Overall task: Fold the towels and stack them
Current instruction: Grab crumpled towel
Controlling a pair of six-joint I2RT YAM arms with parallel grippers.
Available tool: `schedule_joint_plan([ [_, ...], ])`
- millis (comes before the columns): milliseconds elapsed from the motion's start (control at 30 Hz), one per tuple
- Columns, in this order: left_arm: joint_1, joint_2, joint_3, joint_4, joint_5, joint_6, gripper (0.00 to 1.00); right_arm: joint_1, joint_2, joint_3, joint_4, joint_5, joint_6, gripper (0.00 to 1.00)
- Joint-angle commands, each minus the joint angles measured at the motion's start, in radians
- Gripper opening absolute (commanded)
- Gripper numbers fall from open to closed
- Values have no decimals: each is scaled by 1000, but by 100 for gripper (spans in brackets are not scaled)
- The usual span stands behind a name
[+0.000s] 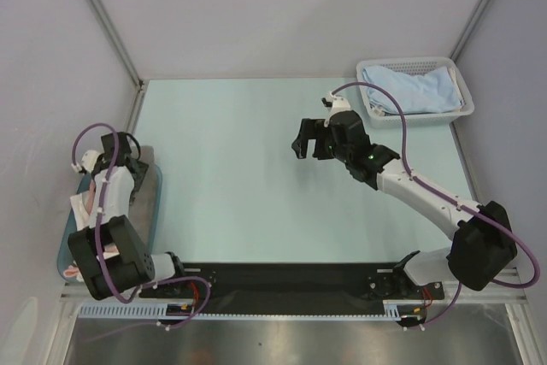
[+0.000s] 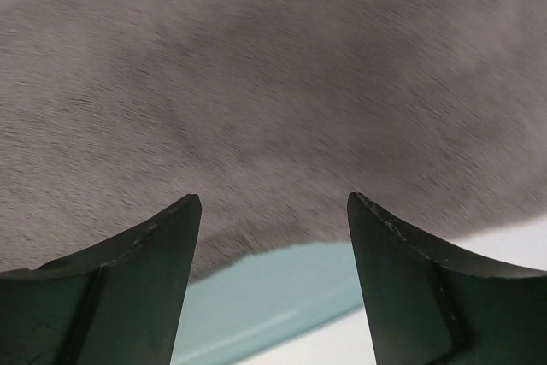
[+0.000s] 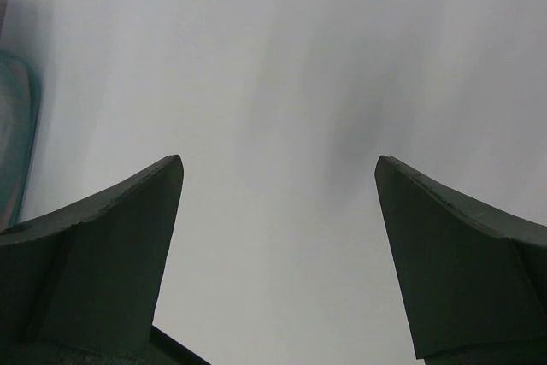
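The left gripper will next go down onto the grey towel in the teal tub, toward the salmon-pink side.
A grey towel [image 1: 150, 187] lies on top in the teal tub [image 1: 61, 256] at the table's left edge, with a salmon-pink towel [image 1: 85, 208] showing beside it under the arm. My left gripper [image 1: 130, 150] hangs just over the grey towel, open. In the left wrist view the grey towel [image 2: 273, 83] fills the frame beyond the open gripper [image 2: 273, 198], with nothing between the fingers. A light blue towel [image 1: 410, 90] lies crumpled in the white mesh basket [image 1: 466, 102] at the back right. My right gripper [image 1: 306, 144] is open and empty above mid-table, as the right wrist view shows [image 3: 278, 160].
The teal tub's rim [image 2: 273, 297] shows below the grey towel in the left wrist view, and the tub's edge [image 3: 17, 126] shows at the far left of the right wrist view. Grey walls close in the table at the back and sides.
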State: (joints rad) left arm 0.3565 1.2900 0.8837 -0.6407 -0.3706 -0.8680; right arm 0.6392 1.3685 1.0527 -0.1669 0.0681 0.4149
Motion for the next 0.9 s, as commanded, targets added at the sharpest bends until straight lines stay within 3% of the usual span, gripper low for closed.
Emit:
schedule_joint_plan([
  [0,65,-1,-37,32,-59,-62,75,-3,-32,1,17,-24,2,100],
  [233,168,46,-84,62,-57,-65,70,-3,-16,0,23,-51,7,100],
  [367,193,90,-88,73,-44,-71,57,-1,0,3,23,-57,10,100],
  [400,194,97,-85,72,-41,-68,46,-1,7,4,21,-57,10,100],
  [467,203,107,-65,61,-34,-57,33,-1,12,9,17,-57,10,100],
  [500,206,107,-57,53,-34,-54,19,-1,14,10,14,-57,12,100],
  [600,206,65,-42,50,-41,-32,0,-1,15,10,9,-56,10,100],
  [867,196,-135,38,41,16,96,0,-1,14,15,9,-57,10,100],
])
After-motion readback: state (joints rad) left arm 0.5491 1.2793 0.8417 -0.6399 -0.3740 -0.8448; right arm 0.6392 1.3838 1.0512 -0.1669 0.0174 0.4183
